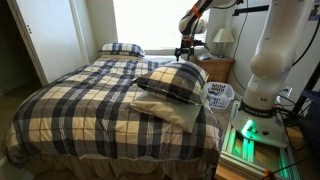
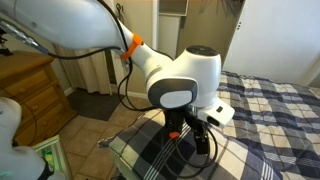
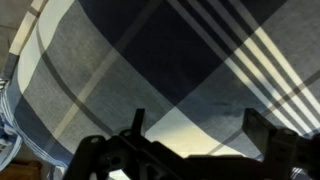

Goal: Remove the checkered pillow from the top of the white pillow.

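Observation:
My spread fingers are empty above the plump pillow, so my gripper should next lower onto the plaid fabric beside the white stripes and close.
The checkered pillow [image 1: 172, 80] is a plump navy, white and tan plaid pillow. It lies tilted on the white pillow [image 1: 172, 110] at the near edge of the bed. It also shows in an exterior view [image 2: 148, 152] and fills the wrist view [image 3: 130, 60]. My gripper [image 1: 188, 50] hangs just above the checkered pillow's far end, with its fingers pointing down. In the wrist view the gripper [image 3: 200, 130] is open, its two fingers spread wide over the plaid fabric with nothing between them. In an exterior view the gripper [image 2: 190, 135] sits close over the pillow.
A plaid bedspread [image 1: 80, 95] covers the bed, and another plaid pillow [image 1: 121, 48] lies at its head. A nightstand [image 1: 218, 68] with a lamp [image 1: 224, 38] and a white basket [image 1: 220, 96] stand beside the bed. A wooden dresser [image 2: 30, 90] stands nearby.

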`<state>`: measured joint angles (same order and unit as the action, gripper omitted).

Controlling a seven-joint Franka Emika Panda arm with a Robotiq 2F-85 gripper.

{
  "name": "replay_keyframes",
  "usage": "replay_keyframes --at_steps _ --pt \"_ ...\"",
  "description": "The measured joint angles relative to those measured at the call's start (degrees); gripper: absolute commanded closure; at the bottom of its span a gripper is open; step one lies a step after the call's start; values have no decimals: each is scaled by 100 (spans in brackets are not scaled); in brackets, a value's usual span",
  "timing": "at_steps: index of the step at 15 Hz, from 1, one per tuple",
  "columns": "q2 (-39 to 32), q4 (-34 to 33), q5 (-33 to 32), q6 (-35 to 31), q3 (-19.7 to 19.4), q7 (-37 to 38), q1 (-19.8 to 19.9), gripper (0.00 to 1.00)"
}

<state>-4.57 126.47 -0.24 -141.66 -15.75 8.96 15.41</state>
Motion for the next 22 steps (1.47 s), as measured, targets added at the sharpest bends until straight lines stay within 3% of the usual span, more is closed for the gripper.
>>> replay_keyframes --at_steps 6,10,11,13,22 --pt "-433 18 787 -204 141 -189 -9 0" --pt "-629 6 827 -298 151 -208 -8 0" --pt "-658 2 827 -299 151 -208 -8 25" --pt "-703 -2 827 -300 151 -208 -7 32" --pt "-720 -12 834 -295 191 -209 -8 95"
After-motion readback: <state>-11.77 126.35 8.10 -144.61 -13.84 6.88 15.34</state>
